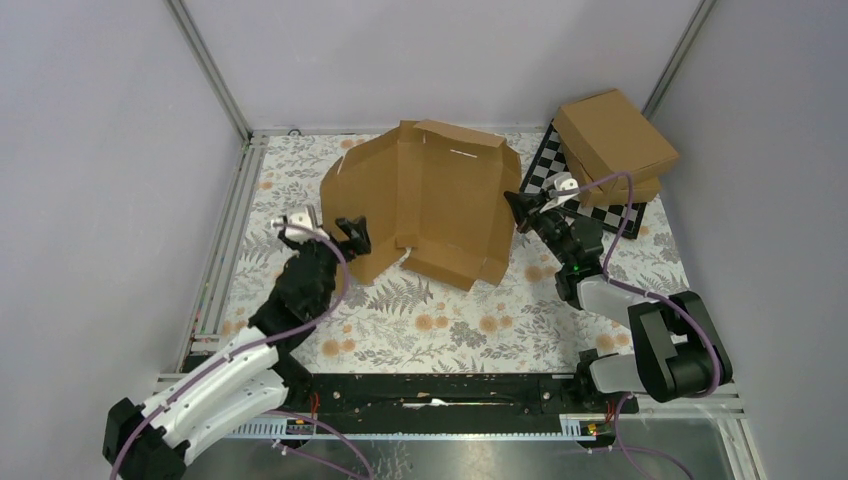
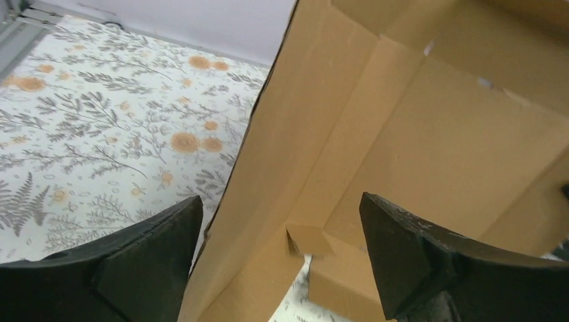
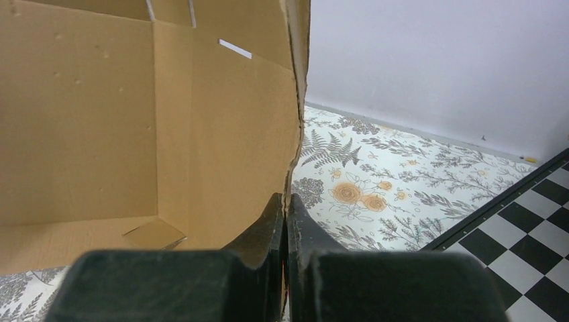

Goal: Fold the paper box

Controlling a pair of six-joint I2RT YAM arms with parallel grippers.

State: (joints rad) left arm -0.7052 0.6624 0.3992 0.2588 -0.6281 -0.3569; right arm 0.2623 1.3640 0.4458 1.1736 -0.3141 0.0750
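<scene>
The left gripper goes outward and left in the top view next, onto the box side panel's outer edge (image 1: pixel 327 218) (image 2: pixel 216 220), since that edge stands off-centre between its fingers.
The paper box (image 1: pixel 430 195) is a brown cardboard blank, partly folded, held up above the middle of the floral mat with its side panels raised. My left gripper (image 1: pixel 352 236) is open at the box's left front flap; in the left wrist view the flap (image 2: pixel 288 174) stands between the spread fingers (image 2: pixel 151 258). My right gripper (image 1: pixel 518 208) is shut on the box's right edge. In the right wrist view the thin cardboard wall (image 3: pixel 228 127) runs up from between the closed fingertips (image 3: pixel 275 221), with slots near its top.
Two ready-made cardboard boxes (image 1: pixel 615 145) are stacked at the back right on a black-and-white checkerboard (image 1: pixel 555 170). Grey walls and an aluminium frame (image 1: pixel 225 230) enclose the mat. Floral mat (image 1: pixel 430 320) lies bare in front of the box.
</scene>
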